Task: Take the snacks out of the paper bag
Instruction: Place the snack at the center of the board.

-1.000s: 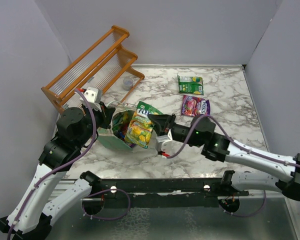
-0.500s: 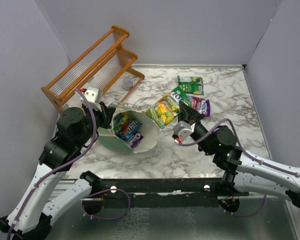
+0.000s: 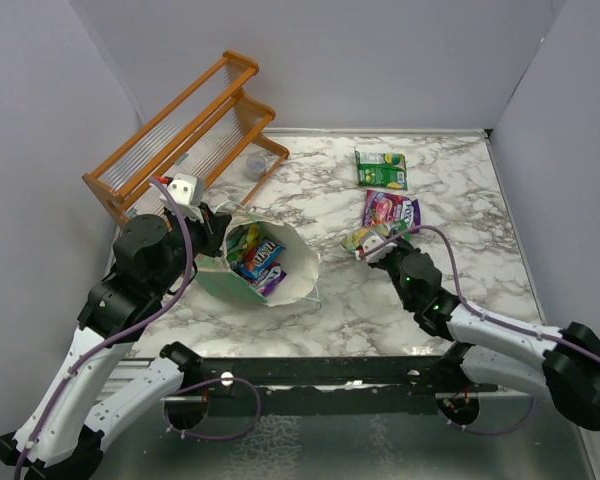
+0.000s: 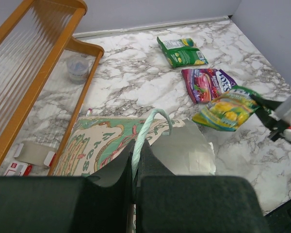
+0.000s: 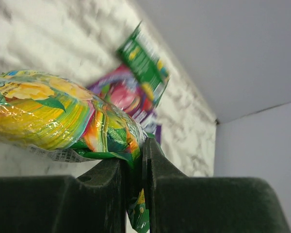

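Note:
My right gripper needs to lower to the bare spot beside the near edge of the purple-pink packet and open there, because the yellow-green packet (image 3: 364, 238) is still hanging above the marble.
The pale-green paper bag (image 3: 305, 272) lies tipped on its side, mouth toward the camera, with several colourful snack packets (image 3: 255, 255) inside. My left gripper (image 3: 216, 228) is shut on the bag's string handle (image 4: 141, 138), at the bag's left rim. My right gripper (image 3: 382, 245) is shut on a yellow-green packet (image 3: 364, 238) and holds it low over the marble, just below the purple-pink packet (image 3: 390, 210). A green packet (image 3: 380, 168) lies farther back. The right wrist view shows the held packet (image 5: 48, 114) pinched at its edge, with the purple-pink packet (image 5: 121, 94) and green packet (image 5: 143, 63) behind it.
An orange wooden rack (image 3: 180, 130) stands at the back left, with a small clear cup (image 3: 255, 165) beside its foot. A small white and red item (image 4: 31, 155) lies under the rack. Grey walls close off the left, back and right sides.
My right gripper has drawn the yellow-green packet out of the bag, carried it to the right and lowered it near the purple-pink packet. The left gripper and bag have stayed put.

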`<state>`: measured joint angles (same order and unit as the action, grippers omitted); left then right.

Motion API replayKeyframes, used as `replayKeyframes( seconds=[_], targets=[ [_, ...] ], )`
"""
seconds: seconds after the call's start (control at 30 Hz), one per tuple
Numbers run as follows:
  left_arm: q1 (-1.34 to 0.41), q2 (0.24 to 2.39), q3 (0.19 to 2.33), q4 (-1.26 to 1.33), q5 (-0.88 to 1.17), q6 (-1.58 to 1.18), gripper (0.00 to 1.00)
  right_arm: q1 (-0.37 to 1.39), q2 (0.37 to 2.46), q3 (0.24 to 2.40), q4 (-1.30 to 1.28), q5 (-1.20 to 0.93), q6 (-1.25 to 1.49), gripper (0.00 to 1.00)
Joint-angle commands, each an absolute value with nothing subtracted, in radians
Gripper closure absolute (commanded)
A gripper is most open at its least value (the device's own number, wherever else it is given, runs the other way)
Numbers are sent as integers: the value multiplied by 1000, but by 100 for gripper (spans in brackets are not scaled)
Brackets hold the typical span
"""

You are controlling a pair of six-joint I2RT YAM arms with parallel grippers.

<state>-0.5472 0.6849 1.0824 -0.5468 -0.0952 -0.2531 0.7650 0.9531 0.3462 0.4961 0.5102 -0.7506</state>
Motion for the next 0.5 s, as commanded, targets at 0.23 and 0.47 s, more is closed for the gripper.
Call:
replayKeyframes(
  seconds=[0.23,0.47],
  targets=[
    [-548,667,1081,-495,-68,-247,100,583,1171,302,491,460,-608,99],
    [-548,646,1062,-494,-54,-243,100,583,1154,309,412,389,-570,99]
  ],
)
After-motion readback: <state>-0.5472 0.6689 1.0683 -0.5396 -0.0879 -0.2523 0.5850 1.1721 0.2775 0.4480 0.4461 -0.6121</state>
